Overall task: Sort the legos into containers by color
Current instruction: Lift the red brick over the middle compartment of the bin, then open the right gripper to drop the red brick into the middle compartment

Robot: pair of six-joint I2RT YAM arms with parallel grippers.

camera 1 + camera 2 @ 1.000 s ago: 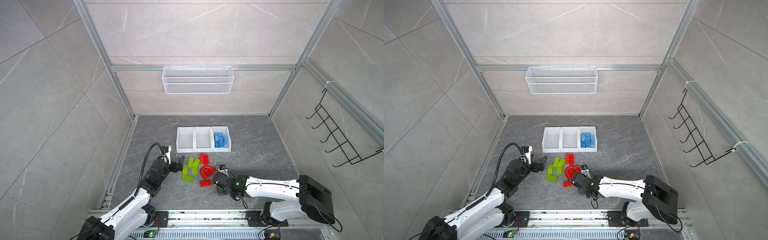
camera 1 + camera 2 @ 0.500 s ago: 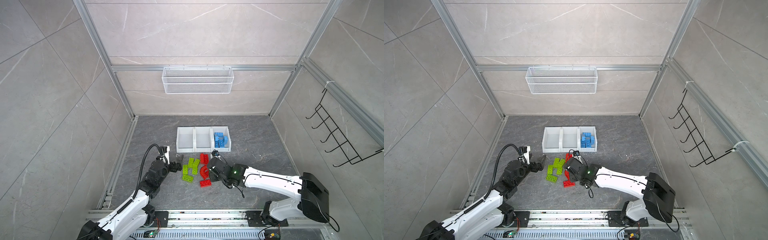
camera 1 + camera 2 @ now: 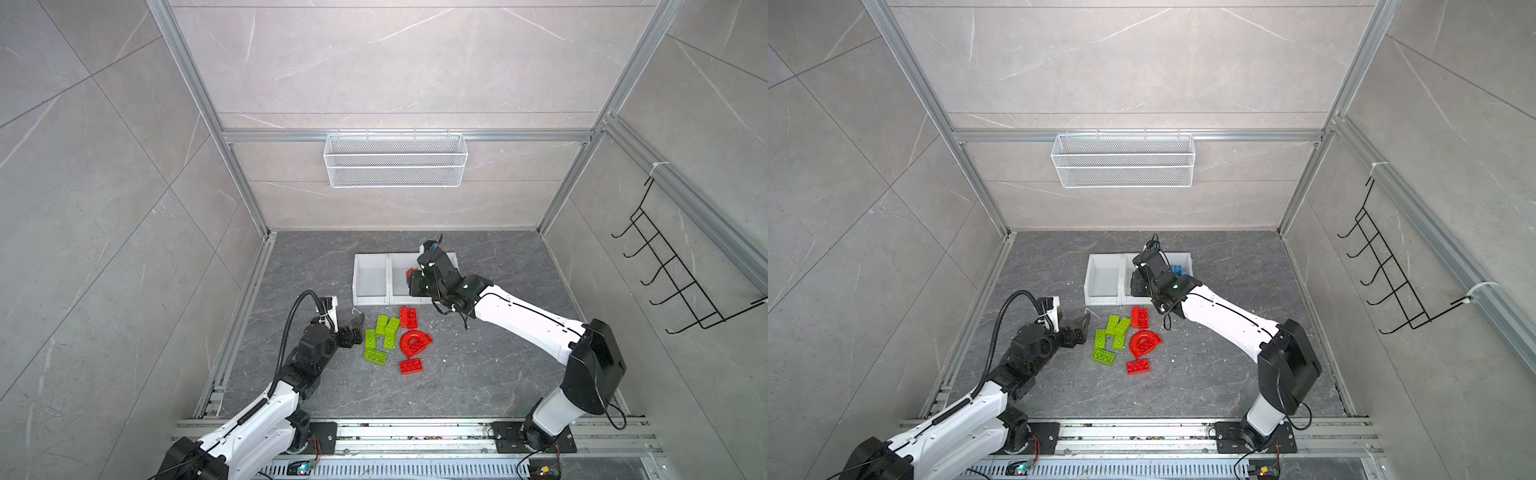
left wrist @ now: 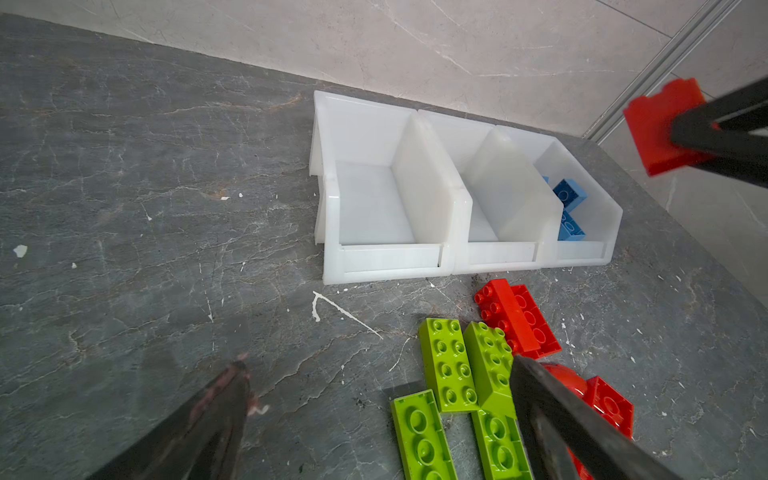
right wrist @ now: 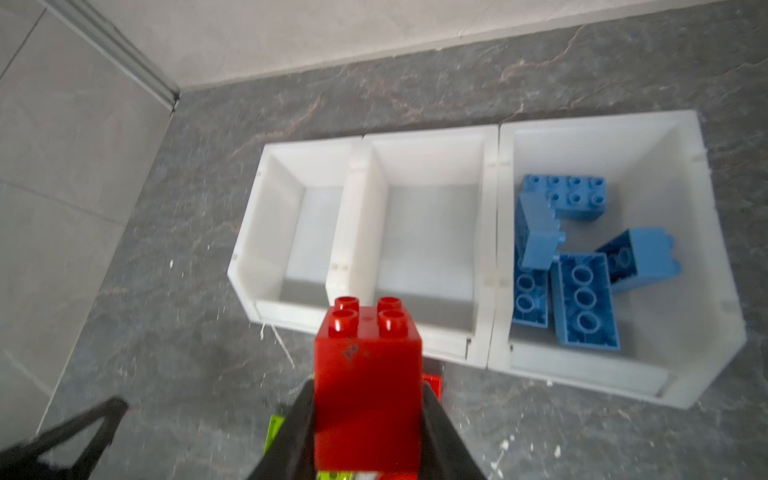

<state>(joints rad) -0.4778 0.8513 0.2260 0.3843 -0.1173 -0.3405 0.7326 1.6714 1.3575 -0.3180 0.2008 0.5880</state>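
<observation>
My right gripper should lower the red lego into the container next and let go of it there, because the bottom of the empty middle container [image 3: 400, 277] [image 5: 427, 248] is below my gripper.
My right gripper [image 5: 368, 409] is shut on a red 2x2 lego [image 5: 365, 374], studs pointing ahead. In both top views the right gripper [image 3: 415, 284] [image 3: 1138, 284] hangs over the middle container [image 3: 400, 268], which is empty [image 5: 424, 241]. The left container [image 3: 369, 278] [image 5: 309, 232] is empty too. The right container [image 5: 706, 257] holds several blue legos [image 5: 582, 299]. Green legos [image 3: 380, 338] [image 4: 446, 365] and red legos [image 3: 415, 343] [image 4: 515, 316] lie on the floor in front. My left gripper [image 3: 353, 328] [image 4: 380, 365] stands open just left of the green ones, holding nothing.
A wire basket [image 3: 395, 160] hangs on the back wall and a black hook rack [image 3: 673, 274] on the right wall. Aluminium rails run along the floor's left edge [image 3: 241, 316]. White specks dot the grey floor.
My right gripper has carried the red lego up from beside the floor pile and back to above the middle container. The left gripper has hardly moved and stays open.
</observation>
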